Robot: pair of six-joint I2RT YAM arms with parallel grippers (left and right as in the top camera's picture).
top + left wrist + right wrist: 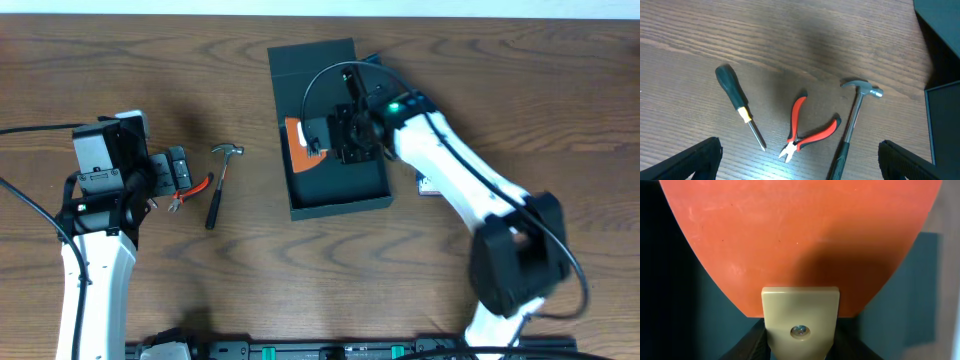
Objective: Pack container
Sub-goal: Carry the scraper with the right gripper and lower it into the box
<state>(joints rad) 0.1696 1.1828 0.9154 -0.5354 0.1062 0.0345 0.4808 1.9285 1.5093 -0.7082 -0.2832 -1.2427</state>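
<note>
The robot's right gripper will next lower the orange scraper onto the teal bottom of the box, with the scraper's blade beside the side of the box that faces the hammer.
The container (340, 207) is a dark teal-grey box with its flap lid (312, 62) lying open behind it. My right gripper (335, 140) is inside the box, shut on an orange scraper (296, 150) by its cream handle. In the right wrist view the orange blade (800, 240) fills the frame over the box's teal floor (670, 305), with the handle between my fingers (800, 340). My left gripper (800, 165) is open and empty above the tools, left of the box.
A dark-handled screwdriver (737, 102), red pliers (807, 135) and a hammer (855, 120) lie side by side on the wooden table; the pliers (195, 190) and hammer (222, 180) also show overhead. A small blue case (425, 185) peeks out under my right arm.
</note>
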